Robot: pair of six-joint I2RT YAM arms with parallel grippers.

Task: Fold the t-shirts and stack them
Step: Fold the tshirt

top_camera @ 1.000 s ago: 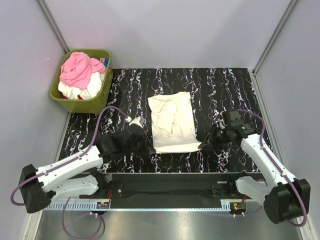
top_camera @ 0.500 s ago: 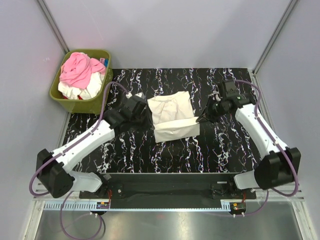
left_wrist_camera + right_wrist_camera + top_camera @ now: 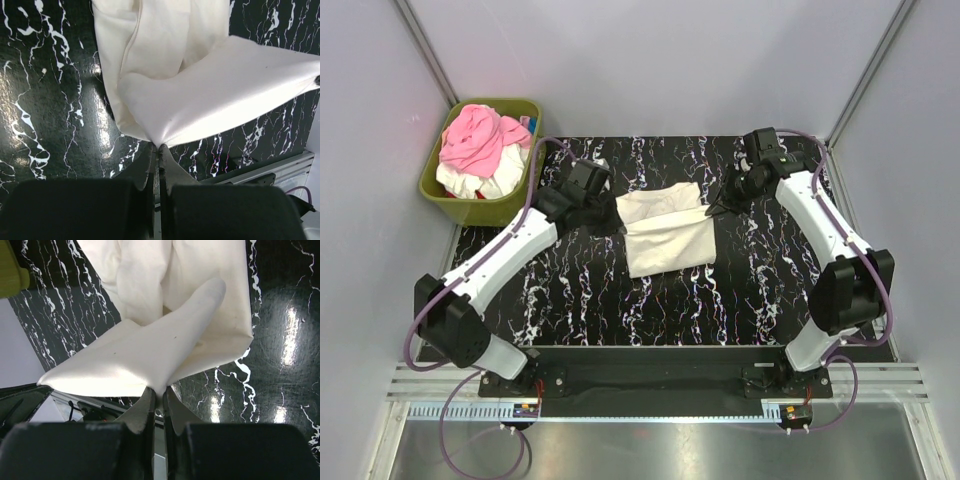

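Note:
The t-shirt's near hem stops short. My right gripper needs to move outward and down over the t-shirt's far end (image 3: 686, 190) next, then to the right in the top view and release.
A cream t-shirt (image 3: 665, 235) lies partly folded in the middle of the black marbled table (image 3: 570, 290). My left gripper (image 3: 618, 222) is shut on the shirt's left corner (image 3: 159, 142) and my right gripper (image 3: 710, 211) is shut on its right corner (image 3: 159, 390). Both hold the near hem lifted and folded over toward the far end of the shirt. The lifted fold stretches taut between the two grippers. The left wrist view shows the cream shirt (image 3: 200, 95) and the right wrist view shows it too (image 3: 150, 340).
A green bin (image 3: 525, 175) at the back left holds a pink shirt (image 3: 475, 135) and a white shirt (image 3: 495, 182). Grey walls enclose the table on three sides. A metal rail (image 3: 650, 375) runs along the near edge.
Both grippers have carried the shirt's near hem away from the arm bases toward the far end, folding the shirt over itself. The arms are now stretched farther out.

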